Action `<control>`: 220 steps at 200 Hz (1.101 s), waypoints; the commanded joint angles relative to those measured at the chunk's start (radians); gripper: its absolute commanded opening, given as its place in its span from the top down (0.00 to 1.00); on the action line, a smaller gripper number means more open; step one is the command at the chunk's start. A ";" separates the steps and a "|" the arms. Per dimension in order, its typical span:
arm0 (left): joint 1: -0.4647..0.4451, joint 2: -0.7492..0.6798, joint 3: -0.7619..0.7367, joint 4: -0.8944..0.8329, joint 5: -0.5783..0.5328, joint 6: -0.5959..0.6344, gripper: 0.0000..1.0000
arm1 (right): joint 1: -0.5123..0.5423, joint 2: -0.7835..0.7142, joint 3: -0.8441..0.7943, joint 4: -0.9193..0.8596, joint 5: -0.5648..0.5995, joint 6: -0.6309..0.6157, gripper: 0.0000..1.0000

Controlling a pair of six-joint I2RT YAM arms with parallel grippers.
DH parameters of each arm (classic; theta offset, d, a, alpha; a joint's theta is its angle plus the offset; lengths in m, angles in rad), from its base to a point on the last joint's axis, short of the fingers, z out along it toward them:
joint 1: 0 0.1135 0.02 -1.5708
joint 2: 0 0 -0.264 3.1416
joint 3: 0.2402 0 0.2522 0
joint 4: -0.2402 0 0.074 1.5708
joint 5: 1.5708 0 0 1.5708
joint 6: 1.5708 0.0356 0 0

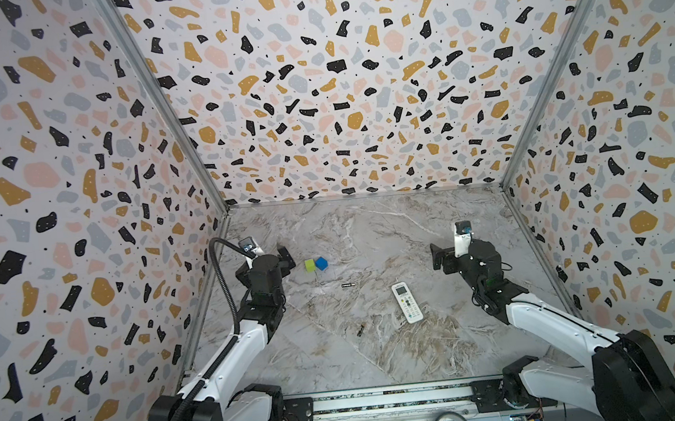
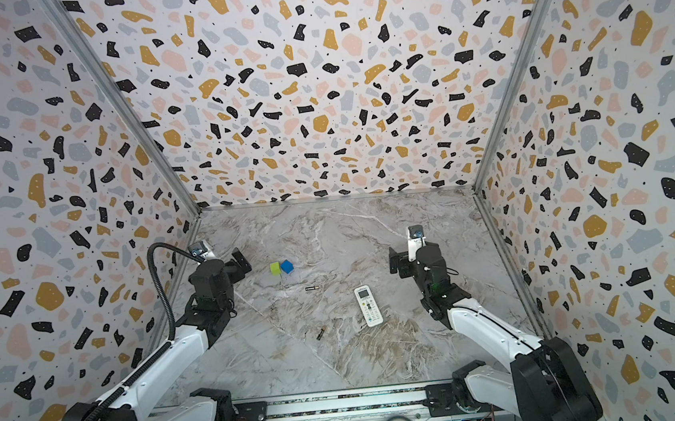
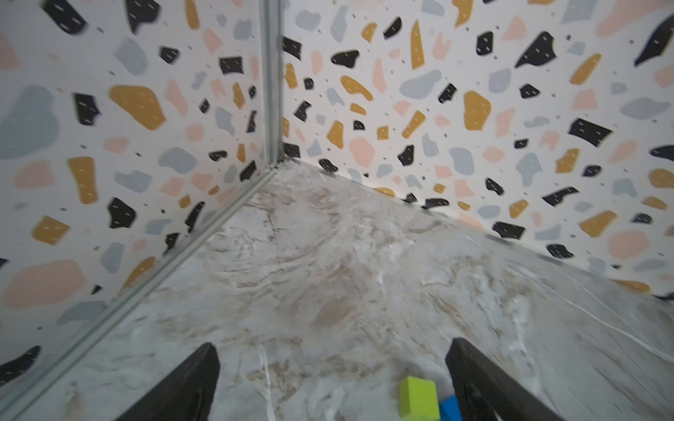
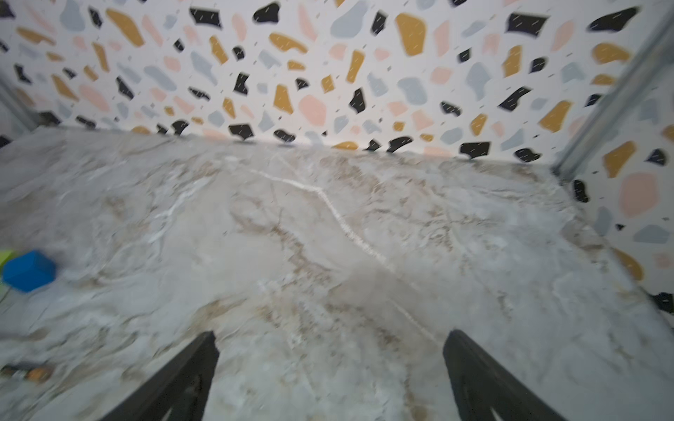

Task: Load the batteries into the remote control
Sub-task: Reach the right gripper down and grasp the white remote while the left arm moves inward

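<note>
The remote control (image 1: 407, 302) lies flat, both long sides clear, so my right gripper needs to move back and down, its fingers tilting downward around the button half.
The white remote control (image 1: 407, 302) (image 2: 368, 305) lies face up on the marble table, screen end toward the back, right of centre. One battery (image 1: 347, 285) (image 2: 312, 288) lies to its left and further back. A second battery (image 1: 360, 330) (image 2: 320, 334) lies nearer the front. My left gripper (image 1: 288, 257) (image 2: 240, 261) (image 3: 332, 350) hovers open and empty at the left, just beside the cubes. On the right, my right gripper (image 1: 438, 257) (image 2: 396, 262) (image 4: 330, 339) stands open and empty, behind the remote. In the right wrist view a blurred battery (image 4: 25, 372) shows at the edge.
A green cube (image 1: 310, 265) (image 2: 275, 268) (image 3: 417, 397) and a blue cube (image 1: 321, 263) (image 2: 287, 266) (image 4: 29, 269) sit together at the back left of the table. Patterned walls close in the left, back and right sides. A rail with both arm bases runs along the front.
</note>
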 commanded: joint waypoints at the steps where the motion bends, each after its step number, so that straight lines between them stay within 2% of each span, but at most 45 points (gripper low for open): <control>1: -0.055 -0.017 0.025 -0.186 0.181 -0.103 0.01 | 0.108 0.006 0.068 -0.332 -0.029 0.078 0.01; 27: -0.140 -0.023 -0.001 -0.175 0.293 -0.166 0.00 | 0.192 0.060 0.123 -0.471 -0.079 0.117 0.01; 50: -0.257 -0.004 -0.014 -0.165 0.297 -0.188 0.00 | 0.266 0.139 0.173 -0.568 -0.069 0.142 0.01; 79: -0.338 0.019 -0.016 -0.126 0.320 -0.202 0.04 | 0.309 0.218 0.196 -0.601 -0.065 0.185 0.01; 136: -0.388 0.024 -0.009 -0.060 0.428 -0.171 0.03 | 0.358 0.300 0.194 -0.602 -0.079 0.219 0.00; 159: -0.413 0.024 -0.008 -0.031 0.456 -0.171 0.03 | 0.360 0.316 0.179 -0.599 -0.082 0.218 0.06; 220: -0.464 0.033 0.016 -0.027 0.438 -0.179 0.03 | 0.360 0.340 0.163 -0.594 -0.067 0.207 0.17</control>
